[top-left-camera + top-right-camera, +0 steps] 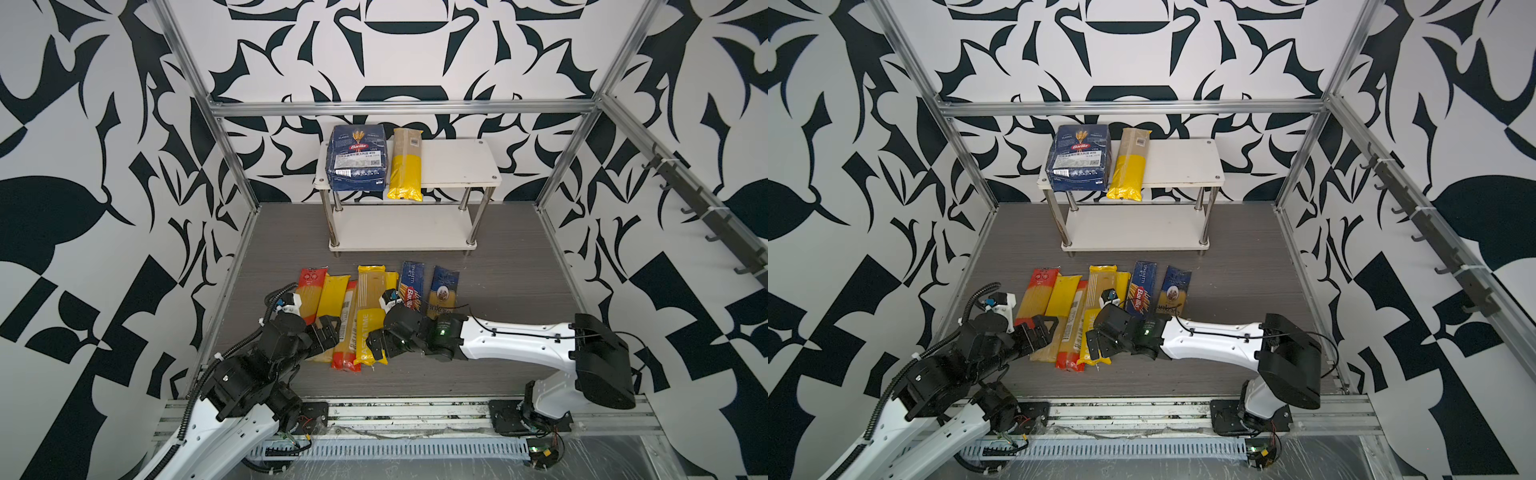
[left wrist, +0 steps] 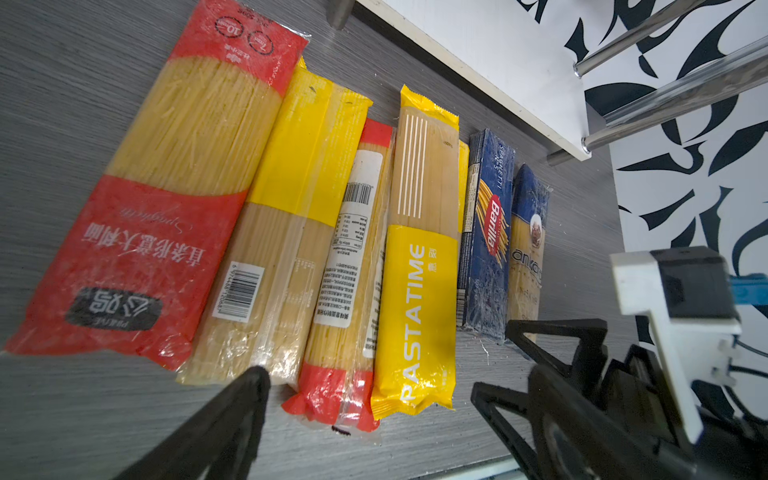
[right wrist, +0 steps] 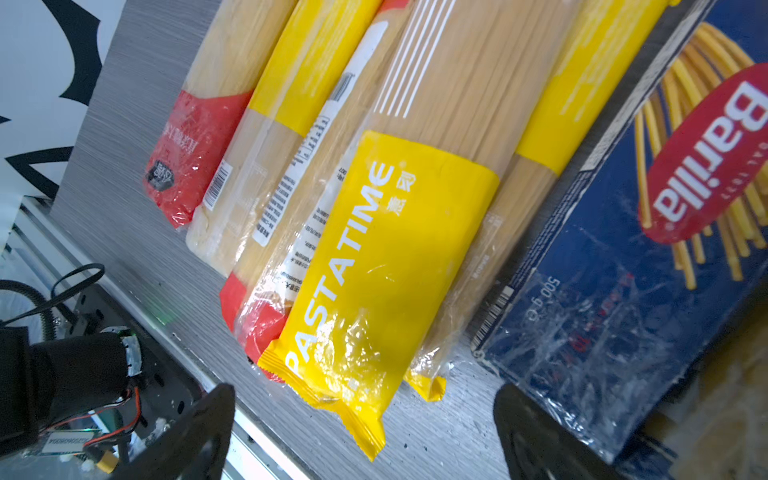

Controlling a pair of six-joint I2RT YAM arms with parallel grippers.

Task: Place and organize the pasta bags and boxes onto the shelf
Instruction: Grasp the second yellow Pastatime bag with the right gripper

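Note:
The PASTATIME bag lies partly over another bag, so I should move my right gripper down and along it, astride its yellow lettered part (image 1: pixel 368 326) (image 3: pixel 374 310), to close there.
The shelf (image 1: pixel 457 162) stands at the back; a wide Barilla box (image 1: pixel 357 158) and a yellow bag (image 1: pixel 406 166) lie on its top board. On the table, side by side, lie a red bag (image 2: pixel 166 199), a yellow bag (image 2: pixel 291 199), a red-ended bag (image 2: pixel 353 270), the PASTATIME bag (image 3: pixel 386 249), the narrow Barilla box (image 2: pixel 486 241) and the ankara bag (image 2: pixel 525 249). My left gripper (image 2: pixel 368 382) is open over the near ends of the middle bags. My right gripper (image 3: pixel 363 392) is open, its jaws standing wide either side of the PASTATIME bag's near end, apart from it.
Another yellow bag (image 3: pixel 573 104) lies partly under the PASTATIME bag. The shelf's lower board (image 1: pixel 399 228) holds nothing. Aluminium frame posts (image 1: pixel 232 158) flank the table, and a rail (image 1: pixel 415 409) runs along its near edge. The two grippers are close together.

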